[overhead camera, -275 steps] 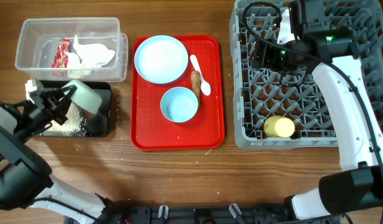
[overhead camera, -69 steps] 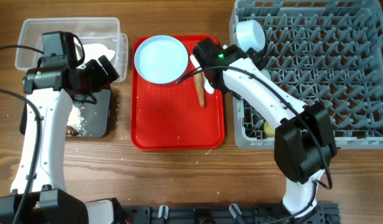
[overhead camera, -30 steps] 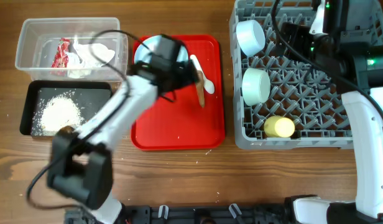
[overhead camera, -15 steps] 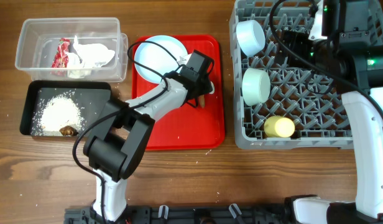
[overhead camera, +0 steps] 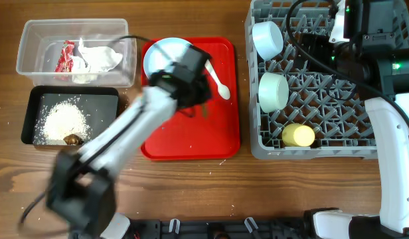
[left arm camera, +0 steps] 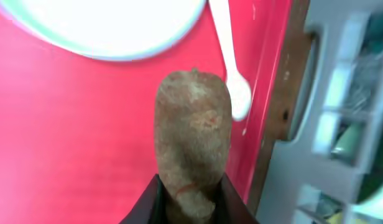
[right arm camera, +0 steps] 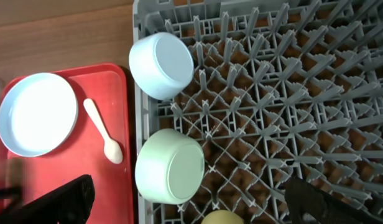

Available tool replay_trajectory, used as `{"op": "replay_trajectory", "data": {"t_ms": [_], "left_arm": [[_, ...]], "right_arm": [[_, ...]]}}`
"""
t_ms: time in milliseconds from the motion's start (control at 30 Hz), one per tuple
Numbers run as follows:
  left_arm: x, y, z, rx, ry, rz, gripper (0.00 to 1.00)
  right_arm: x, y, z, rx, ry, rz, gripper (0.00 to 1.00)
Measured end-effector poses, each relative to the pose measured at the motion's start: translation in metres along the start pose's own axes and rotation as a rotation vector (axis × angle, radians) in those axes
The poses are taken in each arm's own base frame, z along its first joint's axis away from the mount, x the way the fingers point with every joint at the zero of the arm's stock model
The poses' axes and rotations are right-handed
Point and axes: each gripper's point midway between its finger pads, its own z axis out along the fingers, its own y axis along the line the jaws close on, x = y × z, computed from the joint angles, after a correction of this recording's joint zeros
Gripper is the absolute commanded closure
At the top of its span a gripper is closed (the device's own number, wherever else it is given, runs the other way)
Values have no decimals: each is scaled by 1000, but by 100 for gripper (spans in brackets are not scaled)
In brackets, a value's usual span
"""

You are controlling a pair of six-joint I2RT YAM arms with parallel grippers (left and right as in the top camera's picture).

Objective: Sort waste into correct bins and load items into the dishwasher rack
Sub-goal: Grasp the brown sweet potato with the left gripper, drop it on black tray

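My left gripper swings left in the overhead view to the black tray with other food, over its bare end (overhead camera: 102,122), next. Then it lowers and releases the sweet potato.
My left gripper (overhead camera: 199,99) is shut on the elongated brown food stick (left arm camera: 193,134) and holds it over the red tray (overhead camera: 191,143), just below the pale blue plate (overhead camera: 166,56) and left of the white spoon (overhead camera: 218,83). In the left wrist view, the jaws (left arm camera: 190,190) clamp the stick's lower end. My right gripper (right arm camera: 191,196) is wide open and empty above the grey dishwasher rack (overhead camera: 384,143). Two bowls (overhead camera: 266,38) (overhead camera: 273,91) and the yellow cup (overhead camera: 298,135) sit in the rack. A third bowl is not in view.
The clear tub (overhead camera: 32,33) at the far left holds the red-and-white wrapper (overhead camera: 64,58) and the tissue (overhead camera: 98,58). The black tray (overhead camera: 105,99) in front of it holds rice (overhead camera: 64,121) and a brown lump (overhead camera: 73,139). The left arm is blurred.
The left gripper has closed on the food stick, which lay beside the spoon, and moved it slightly left. Over the earlier frames, two bowls arrived in the rack. The right arm has moved up and sideways.
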Motion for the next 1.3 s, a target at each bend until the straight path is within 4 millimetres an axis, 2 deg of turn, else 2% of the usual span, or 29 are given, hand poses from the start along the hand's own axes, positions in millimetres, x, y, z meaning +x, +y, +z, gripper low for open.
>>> {"op": "replay_trajectory", "data": {"t_ms": [33,67,100,167,267,333,400,433,500,567,667,700,800,833,967,1000,1033,1067,1100,1133,1167,1200,1233,1267,1300], "left_arm": [[-14,14,-24,-7,-42,-37,96],[-22,27,-36,-26,-63,-61,96],[-33,73,-60,-121,-79,-152,96],[-49,124,-70,-226,-107,-264,96],[-57,190,-75,-349,-96,-418,96],[-68,246,-68,-408,-139,-576,96],[-63,278,-51,-440,-145,-671,96],[-58,294,-35,-457,-138,-711,95],[-45,311,-11,-489,-95,-749,81],[-34,318,7,-514,-48,-764,76],[-33,321,15,-521,-41,-775,44],[-33,321,15,-520,-41,-773,41],[-31,320,13,-525,-23,-745,39],[-29,318,6,-533,-3,-734,39],[-56,291,-25,-416,-34,-608,34],[-79,249,-45,-241,-86,-480,34],[-85,230,-51,-185,-103,-405,34],[-91,202,-56,-122,-129,-303,34],[-91,180,-57,-82,-137,-225,35],[-88,146,-53,-38,-140,-110,34],[-81,127,-49,-19,-127,-43,35],[-78,116,-47,-9,-130,-10,35],[-76,107,-46,0,-132,10,35],[-75,104,-46,3,-129,11,34],[-76,106,-46,-2,-135,4,29]], "right_arm": [[0,0,0,0,-1,0,0],[0,0,0,-1,-1,0,0],[-2,1,0,-3,-8,0,1],[-7,5,0,-29,-26,1,0],[-11,14,-1,-79,-39,-2,1],[-10,18,1,-100,-30,-4,0],[-7,26,9,-138,-2,-4,0],[-4,31,15,-166,22,-4,1],[0,38,24,-202,56,-3,0],[2,43,29,-218,73,-6,1],[1,56,34,-249,74,-26,0],[0,57,34,-253,67,-27,0],[-4,58,33,-259,51,-28,0],[-5,58,33,-260,46,-29,0],[-5,59,33,-260,45,-29,0],[-5,59,33,-260,46,-29,0],[-5,59,33,-260,45,-29,0],[-5,59,33,-260,45,-29,0],[-5,59,33,-260,45,-29,0],[-6,60,33,-267,42,-29,0],[-9,65,32,-295,32,-30,0],[-16,73,29,-344,6,-34,1],[-24,84,27,-396,-28,-45,10],[-31,100,25,-456,-57,-65,14],[-37,130,30,-520,-89,-108,17]]}}
